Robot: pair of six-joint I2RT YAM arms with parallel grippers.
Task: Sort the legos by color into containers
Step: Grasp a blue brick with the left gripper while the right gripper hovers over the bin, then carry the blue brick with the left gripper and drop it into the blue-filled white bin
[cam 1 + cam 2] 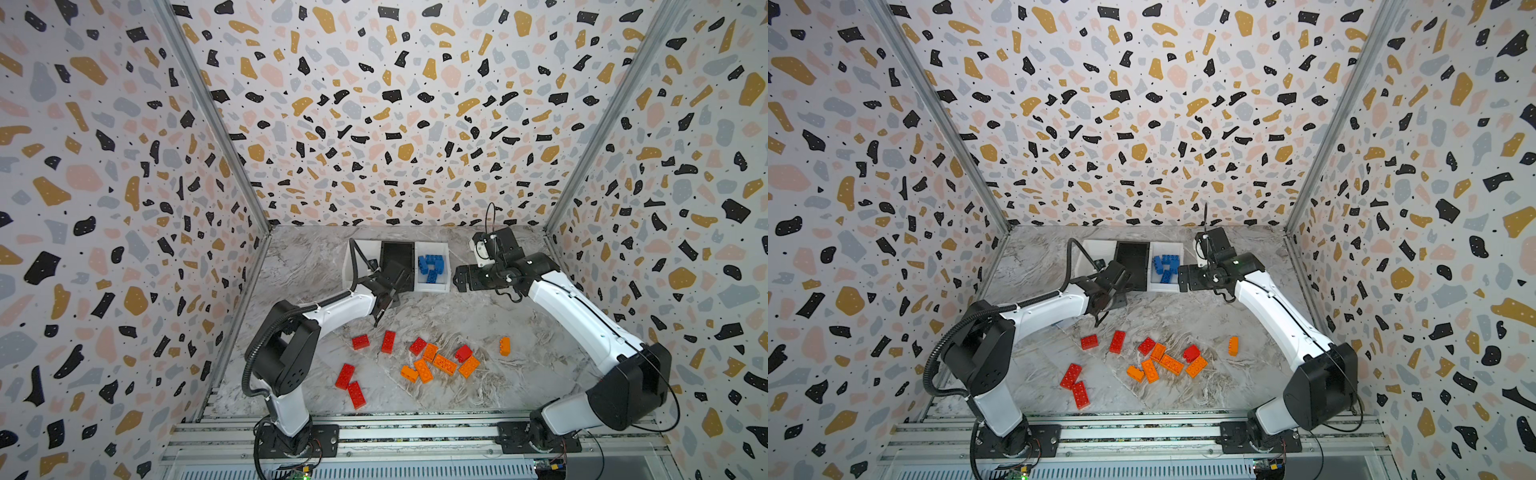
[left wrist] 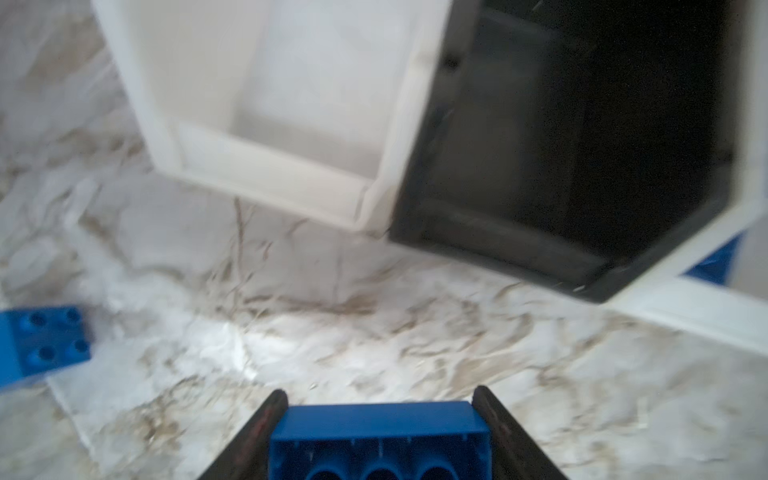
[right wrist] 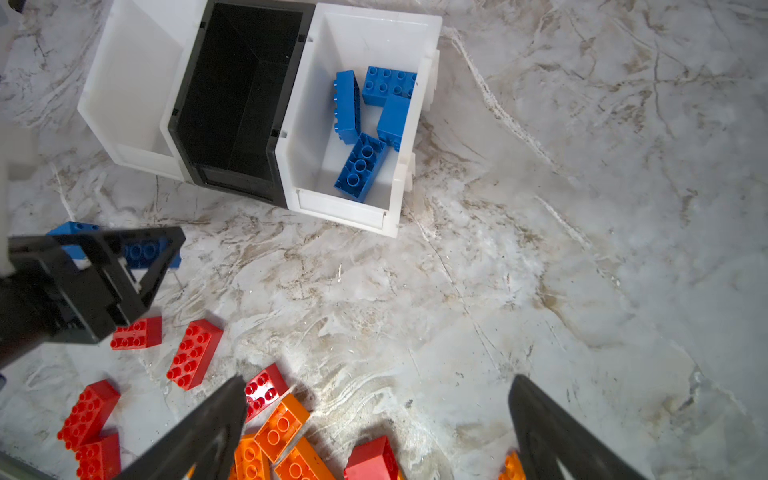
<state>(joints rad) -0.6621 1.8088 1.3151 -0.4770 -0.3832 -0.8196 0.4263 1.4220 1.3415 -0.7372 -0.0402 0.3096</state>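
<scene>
My left gripper moves outward past the black container next and lets go of its lego above the blue legos. Their white container lies outward of the gripper.
My left gripper is shut on a blue lego, hollow side toward the wrist camera, low over the table in front of the left white container and the black container. In both top views this gripper hides its brick. A second blue lego lies loose beside it. The right white container holds several blue legos. My right gripper hangs open and empty just right of that container. Red legos and orange legos lie scattered nearer the front.
One orange lego lies apart to the right of the pile. Two red legos lie near the left arm's base. Patterned walls close in three sides, and a metal rail runs along the front edge.
</scene>
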